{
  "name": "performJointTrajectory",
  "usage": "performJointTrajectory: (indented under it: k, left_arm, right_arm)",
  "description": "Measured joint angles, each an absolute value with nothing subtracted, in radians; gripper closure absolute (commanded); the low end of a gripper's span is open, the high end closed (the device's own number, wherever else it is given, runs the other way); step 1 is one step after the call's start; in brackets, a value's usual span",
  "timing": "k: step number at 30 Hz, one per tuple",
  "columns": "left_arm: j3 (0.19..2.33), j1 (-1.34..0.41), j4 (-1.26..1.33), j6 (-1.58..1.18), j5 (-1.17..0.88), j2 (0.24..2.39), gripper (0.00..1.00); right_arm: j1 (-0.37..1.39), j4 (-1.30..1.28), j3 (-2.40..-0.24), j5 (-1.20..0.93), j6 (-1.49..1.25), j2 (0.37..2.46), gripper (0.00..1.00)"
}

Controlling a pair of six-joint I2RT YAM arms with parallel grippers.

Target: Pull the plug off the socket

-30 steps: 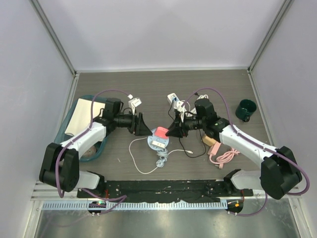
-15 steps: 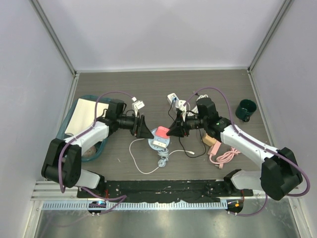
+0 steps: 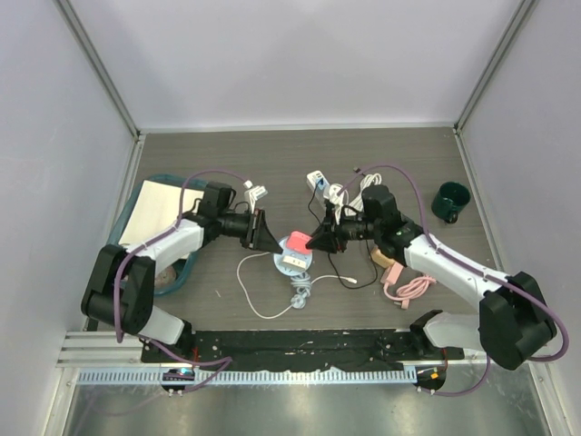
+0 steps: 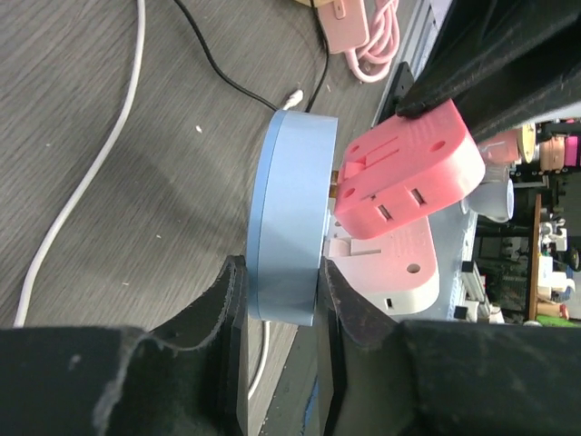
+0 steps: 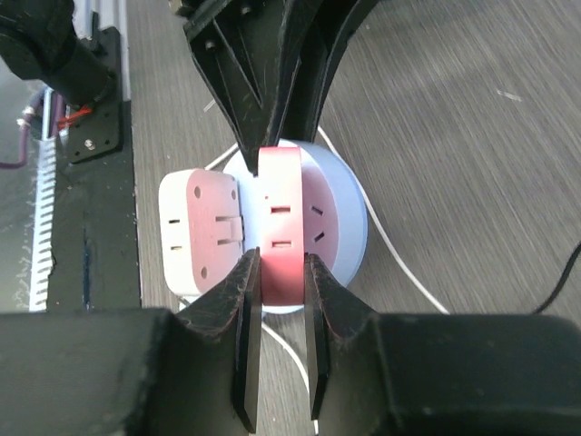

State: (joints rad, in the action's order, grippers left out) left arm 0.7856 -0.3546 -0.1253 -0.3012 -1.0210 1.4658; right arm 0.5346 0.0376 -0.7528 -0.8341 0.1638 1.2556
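My right gripper will pull the plug off, move outward and to its left in the top view, then go down and release the plug, because the tabletop there is bare.
A round pale-blue socket (image 3: 281,265) is held above the table between the arms. In the left wrist view my left gripper (image 4: 281,272) is shut on the rim of the socket (image 4: 289,218), one finger on each face. A pink plug (image 3: 296,242) stands on the socket. My right gripper (image 5: 282,263) is shut on the pink plug (image 5: 281,213), pads on its two flat sides. In the left wrist view the pink plug (image 4: 408,173) sits tilted, with a brass prong showing in the gap to the socket. A white and pink adapter (image 5: 200,227) sits on the socket beside it.
A white cable (image 3: 259,295) loops from the socket toward the near edge. A black cable (image 3: 349,272), a coiled pink cable (image 3: 408,289) and a white charger (image 3: 317,179) lie around the right arm. A green mug (image 3: 449,200) stands far right, a teal tray (image 3: 186,268) with paper at left.
My left gripper has closed from open onto the socket's rim after moving slightly closer to it. The right gripper has kept its hold on the pink plug.
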Motion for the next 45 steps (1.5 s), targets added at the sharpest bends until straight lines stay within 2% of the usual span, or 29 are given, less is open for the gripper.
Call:
performJointTrajectory:
  k: [7,14,24,29,34,45]
  left_arm:
    - [0.834,-0.364,-0.218,-0.335,-0.917,1.520,1.00]
    - [0.834,-0.360,-0.271,-0.358,-0.810,1.515,1.00]
    - [0.834,-0.360,-0.313,-0.360,-0.757,1.491,1.00]
    - [0.833,-0.360,-0.362,-0.355,-0.689,1.417,1.00]
    - [0.813,-0.360,-0.404,-0.355,-0.615,1.314,1.00]
    - [0.677,-0.359,-0.389,-0.396,-0.569,1.079,1.00]
  right_arm:
    - [0.636,0.101,-0.658,-0.641,0.165,1.123,0.99]
    - [0.789,0.096,-0.662,-0.445,0.236,1.113,0.99]
    - [0.793,0.117,-0.663,-0.299,0.226,1.110,0.99]
    - [0.793,0.158,-0.666,-0.250,0.167,1.110,0.99]
    - [0.793,0.235,-0.666,-0.100,0.070,1.111,0.99]
    - [0.793,0.202,-0.820,0.141,-0.198,1.386,0.99]
